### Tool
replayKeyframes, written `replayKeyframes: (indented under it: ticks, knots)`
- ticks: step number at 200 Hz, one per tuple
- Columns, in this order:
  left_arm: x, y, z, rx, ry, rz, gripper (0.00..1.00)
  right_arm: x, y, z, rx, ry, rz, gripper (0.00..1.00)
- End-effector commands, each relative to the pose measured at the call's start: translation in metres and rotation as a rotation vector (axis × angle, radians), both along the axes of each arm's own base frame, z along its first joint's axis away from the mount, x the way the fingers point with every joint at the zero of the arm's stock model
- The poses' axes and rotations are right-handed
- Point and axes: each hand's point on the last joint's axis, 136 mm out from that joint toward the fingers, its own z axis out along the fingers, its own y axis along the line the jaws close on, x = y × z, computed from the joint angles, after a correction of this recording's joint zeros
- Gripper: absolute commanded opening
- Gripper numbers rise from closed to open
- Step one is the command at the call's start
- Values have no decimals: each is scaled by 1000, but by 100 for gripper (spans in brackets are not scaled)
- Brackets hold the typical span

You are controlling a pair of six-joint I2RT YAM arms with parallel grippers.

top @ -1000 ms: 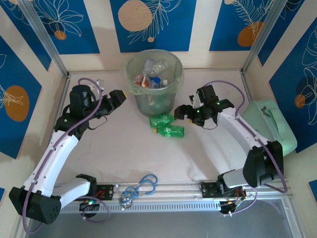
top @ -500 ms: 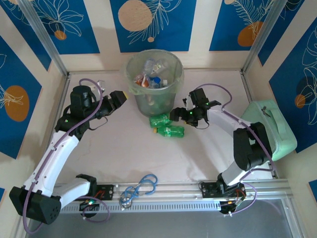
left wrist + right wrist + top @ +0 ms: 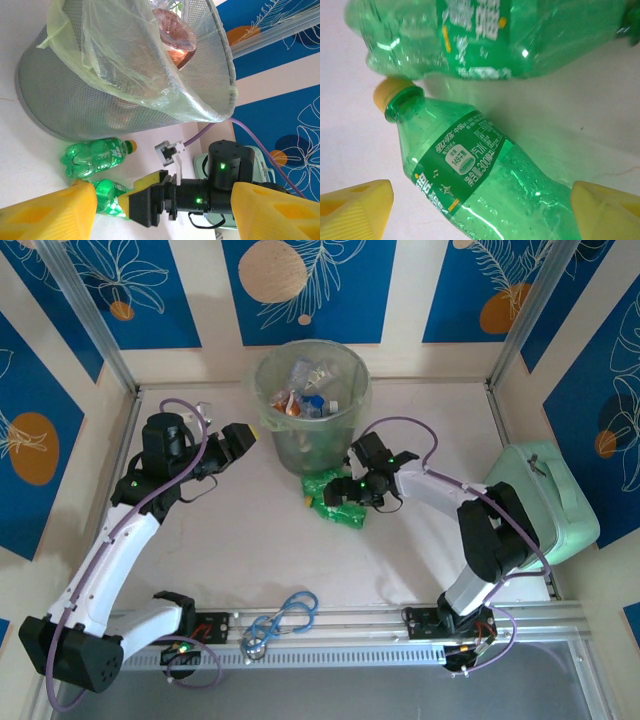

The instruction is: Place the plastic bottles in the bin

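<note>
The nearer bottle [image 3: 333, 509] [image 3: 464, 159] is still below my open yellow fingers and closer to my base, so my right gripper will next go down and back onto the labelled middle of the bottle.
Two green plastic bottles with yellow caps lie on the table in front of the bin [image 3: 352, 375]: one [image 3: 322, 481] against its base, the other [image 3: 352, 516] nearer me. My right gripper [image 3: 343, 502] hangs over the nearer bottle [image 3: 485, 175], open, with a yellow finger [image 3: 355, 207] on each side and a gap to the bottle. The other bottle [image 3: 485, 35] lies just beyond. My left gripper [image 3: 236, 440] is open left of the bin with nothing between its fingers [image 3: 50, 215]. Several bottles lie inside the bin [image 3: 125, 75].
A mint green case [image 3: 545, 495] stands at the table's right edge. A blue stethoscope [image 3: 285, 618] lies by the front rail. Wall panels close off the back and sides.
My right arm has swung left, from right of the bottles to over the nearer green bottle. The left arm has not moved, but the nearer bottle has turned, its bottom end swinging towards the front.
</note>
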Motion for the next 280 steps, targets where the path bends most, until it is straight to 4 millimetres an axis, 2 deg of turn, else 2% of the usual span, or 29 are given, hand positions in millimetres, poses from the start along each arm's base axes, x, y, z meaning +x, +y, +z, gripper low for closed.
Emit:
replayKeyframes:
  ticks: [1, 37, 78, 105, 121, 146, 181, 201, 221, 236, 254, 280]
  knots:
    - [-3, -2, 4, -19, -19, -23, 71, -23, -7, -14, -106, 36, 48, 92]
    - [-3, -3, 3, -19, -17, -24, 71, -39, -1, -25, -184, 51, 98, 90]
    - [-1, -2, 3, -16, -18, -22, 71, -46, 7, -38, -249, 64, 146, 84]
    - [-2, -2, 3, -13, -19, -20, 70, -48, 14, -42, -274, 61, 175, 76]
    - [-2, -1, 4, -11, -21, -19, 70, -49, 17, -41, -279, 53, 182, 72]
    - [-3, 0, 3, -6, -18, -17, 70, -54, 18, -38, -280, 44, 185, 60]
    - [-3, 0, -1, -4, -11, -12, 70, -64, 21, -20, -266, 17, 185, 55]
    - [-3, 0, 0, -5, -11, -12, 70, -72, 29, 5, -232, -24, 194, 53]
    - [-4, -1, 3, -13, -21, -22, 71, -79, 41, 47, -157, -91, 204, 53]
    - [-5, -1, 4, -15, -27, -20, 71, -80, 47, 86, -76, -149, 193, 53]
    - [-5, -2, 7, -26, -40, -20, 72, -73, 51, 141, 36, -240, 160, 53]
    - [-3, -1, 1, -37, -28, -8, 71, -49, 49, 220, 206, -351, 73, 50]
